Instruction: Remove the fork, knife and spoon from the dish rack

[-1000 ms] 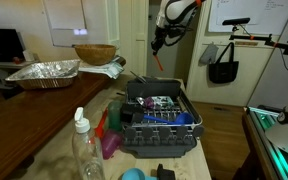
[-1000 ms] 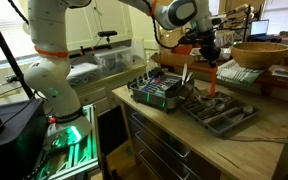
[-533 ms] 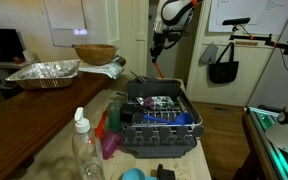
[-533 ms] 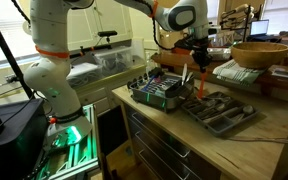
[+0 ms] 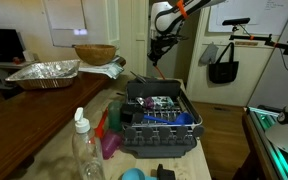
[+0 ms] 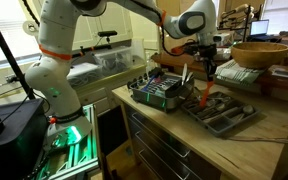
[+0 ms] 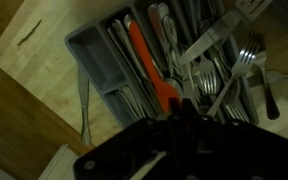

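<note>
The gripper lowers a little toward the forks in the grey cutlery tray next and releases the orange utensil there, since the forks lie below it.
The dark grey dish rack (image 5: 160, 122) stands on the wooden table, with cutlery in it; it also shows in an exterior view (image 6: 158, 90). My gripper (image 6: 206, 76) hangs beyond the rack, over a grey cutlery tray (image 6: 222, 114), and is shut on an orange utensil (image 6: 203, 98) that points down into the tray. In the wrist view the orange utensil (image 7: 150, 62) runs from my dark fingers (image 7: 180, 112) along a compartment of the tray (image 7: 84, 52), among forks (image 7: 240, 66) and other silver cutlery. I cannot tell whether its tip touches the tray.
A clear bottle (image 5: 82, 146) stands at the front, with coloured items (image 5: 108, 134) beside the rack. A crinkled foil tray (image 5: 44, 72) and a wooden bowl (image 5: 94, 53) sit on the far counter. A loose utensil (image 7: 84, 110) lies beside the tray.
My gripper has come down with the orange utensil, lowering it towards the cutlery tray. The dish rack has not moved.
</note>
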Motion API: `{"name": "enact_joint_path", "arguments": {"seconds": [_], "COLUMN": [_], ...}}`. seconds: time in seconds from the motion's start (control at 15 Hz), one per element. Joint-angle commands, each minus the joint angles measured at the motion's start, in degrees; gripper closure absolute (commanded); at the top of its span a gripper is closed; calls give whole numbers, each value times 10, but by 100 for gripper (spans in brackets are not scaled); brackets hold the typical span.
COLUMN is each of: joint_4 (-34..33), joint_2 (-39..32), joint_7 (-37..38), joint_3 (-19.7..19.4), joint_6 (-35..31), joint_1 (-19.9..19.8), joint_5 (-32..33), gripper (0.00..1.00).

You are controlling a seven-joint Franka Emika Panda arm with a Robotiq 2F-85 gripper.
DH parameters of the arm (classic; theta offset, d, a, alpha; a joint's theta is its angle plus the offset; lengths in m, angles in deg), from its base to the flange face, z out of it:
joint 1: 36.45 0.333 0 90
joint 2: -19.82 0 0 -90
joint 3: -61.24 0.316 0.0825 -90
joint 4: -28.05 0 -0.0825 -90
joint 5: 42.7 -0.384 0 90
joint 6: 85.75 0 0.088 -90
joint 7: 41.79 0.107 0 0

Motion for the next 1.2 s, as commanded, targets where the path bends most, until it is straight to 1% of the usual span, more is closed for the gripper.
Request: {"name": "enact_joint_path", "arguments": {"seconds": [0.0, 0.13, 0.27, 0.47, 0.73, 0.8, 1.13], "joint_4": [-109, -152, -188, -222, -251, -255, -281], "joint_2": [-78, -104, -126, -149, -173, -177, -197], "joint_7": [55, 73, 83, 76, 15, -11, -91], "joint_3": [-13, -14, -12, -1, 27, 37, 54], "joint_6": [109, 157, 185, 183, 175, 168, 164], "joint_1": [7, 4, -1, -10, -31, -40, -62], "joint_5": [2, -3, -11, -29, -71, -86, -114], "gripper": [98, 98, 98, 98, 98, 98, 98]}}
